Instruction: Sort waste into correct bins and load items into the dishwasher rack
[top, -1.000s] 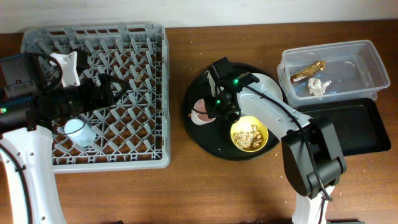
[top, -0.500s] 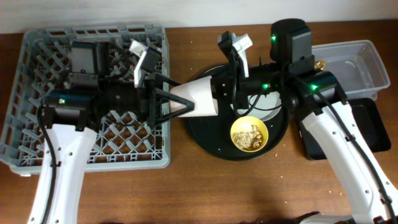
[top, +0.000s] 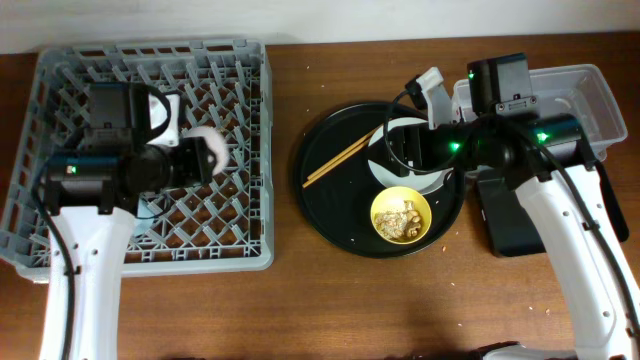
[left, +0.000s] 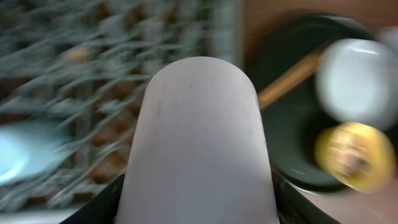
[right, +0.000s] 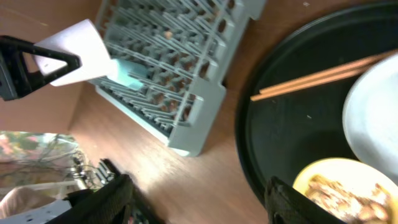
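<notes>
My right gripper moves down and back onto the yellow bowl's rack-side rim (top: 374, 213) (right: 300, 178) next, since the bowl sits below it and nearer my base.
My left gripper (top: 205, 158) is shut on the small pink cup (left: 199, 137), holding it above the grey dishwasher rack (top: 240, 70). The same cup (right: 81, 46) shows in the right wrist view too, over the rack's edge. A blue cup (right: 127, 74) lies in the rack. My right gripper (top: 395, 152) stands open and empty over the round black tray (top: 330, 220). On that tray lie the chopsticks (top: 340, 160), a white plate (top: 432, 180) partly under the arm, and the yellow bowl (top: 402, 215) with brown food scraps.
The clear plastic tub (top: 585, 95) stands at the back right, partly covered by my right arm. The shallow black tray (top: 520, 215) lies in front of it. Bare wooden table (top: 300, 310) runs along the front edge.
The pink cup has passed from my right gripper to my left, which closed on it and carried it left over the rack. My right gripper opened and drew back to the right.
</notes>
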